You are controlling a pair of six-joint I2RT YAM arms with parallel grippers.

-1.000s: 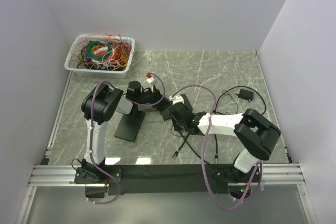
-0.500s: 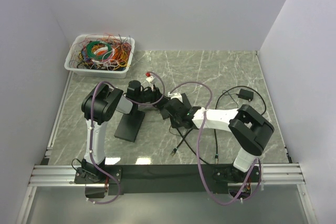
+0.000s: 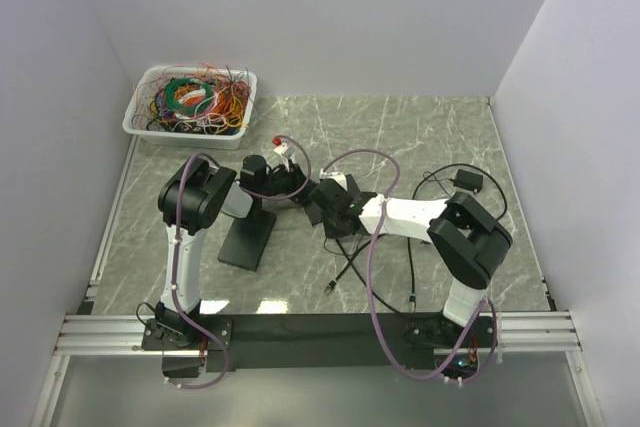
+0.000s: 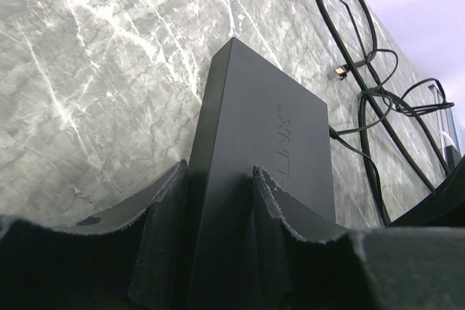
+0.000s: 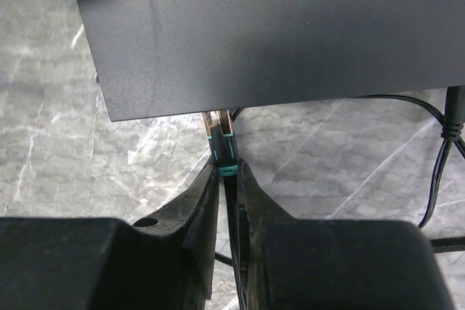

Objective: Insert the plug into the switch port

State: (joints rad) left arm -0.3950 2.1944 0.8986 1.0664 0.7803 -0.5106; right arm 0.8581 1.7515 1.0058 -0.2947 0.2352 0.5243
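My right gripper should next move outward with the plug, which already sits in the switch's near edge (image 5: 216,111) just beyond its fingers, so that the switch goes farther out on the table, and then let go of the plug.
The switch is a flat black box (image 4: 261,143), also seen from above (image 3: 322,198) and in the right wrist view (image 5: 276,27). My left gripper (image 4: 218,179) is shut on one end of it, a finger on each side. My right gripper (image 5: 227,172) is shut on a black cable just behind its plug (image 5: 222,139), which has teal bands and a metal tip. The tip sits at the switch's near edge, under its rim; how deep it goes in is hidden. In the top view the right gripper (image 3: 338,211) is right beside the switch.
A white bin of tangled coloured wires (image 3: 192,104) stands at the back left. A black stand (image 3: 247,237) lies near the left arm. Black cables and a small adapter (image 3: 467,182) lie to the right, with loose cable ends (image 3: 333,289) near the front edge.
My right gripper has moved left and away from me with the plug, from clear of the switch up to its edge. The left gripper has kept hold of the switch and shifted slightly.
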